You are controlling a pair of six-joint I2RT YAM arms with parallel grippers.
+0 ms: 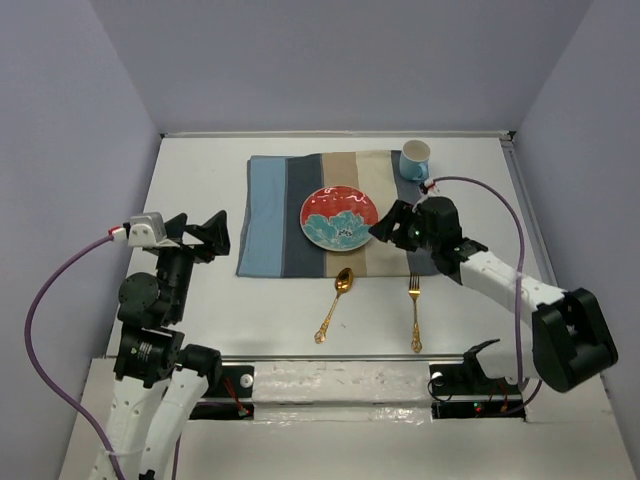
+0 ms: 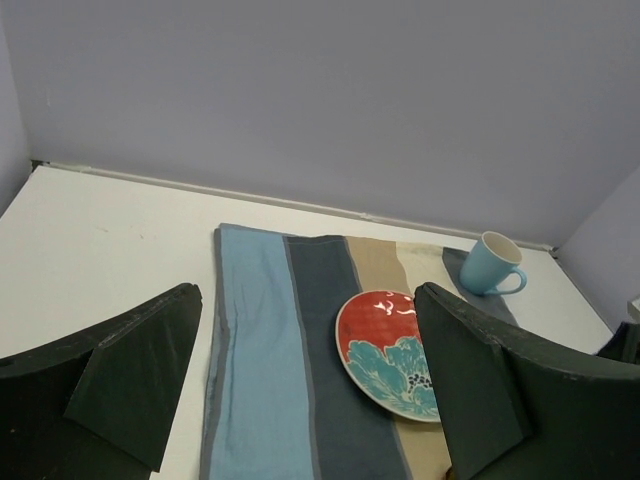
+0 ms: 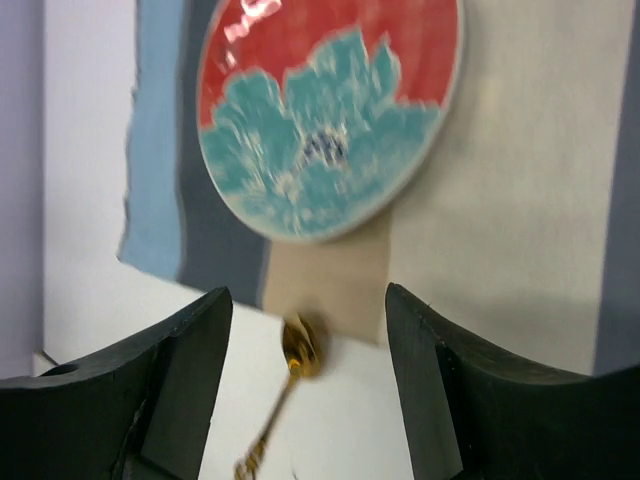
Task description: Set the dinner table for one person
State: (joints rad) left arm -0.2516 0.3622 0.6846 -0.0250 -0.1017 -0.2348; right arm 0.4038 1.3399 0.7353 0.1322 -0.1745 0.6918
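My right gripper moves back from the plate's edge and down to the neck of the gold fork (image 1: 415, 303) next, as the fork still lies off the placemat.
The white dinner table (image 1: 196, 180) bears a blue, grey and tan striped placemat (image 1: 272, 215). On the placemat lies a red and teal plate (image 1: 340, 218), with a blue mug (image 1: 415, 158) at its far right corner. A gold spoon (image 1: 335, 303) and a gold fork (image 1: 414, 312) lie on the table just in front of the placemat. My right gripper (image 1: 388, 220) is open and empty, hovering at the plate's right edge. Its wrist view shows the plate (image 3: 320, 110) and the spoon (image 3: 298, 348). My left gripper (image 1: 214, 236) is open and empty, left of the placemat.
A metal rail (image 1: 330, 375) runs along the table's near edge. Purple-grey walls close the table in at the back and both sides. The left wrist view shows the placemat (image 2: 262, 350), the plate (image 2: 385, 350) and the mug (image 2: 488, 265).
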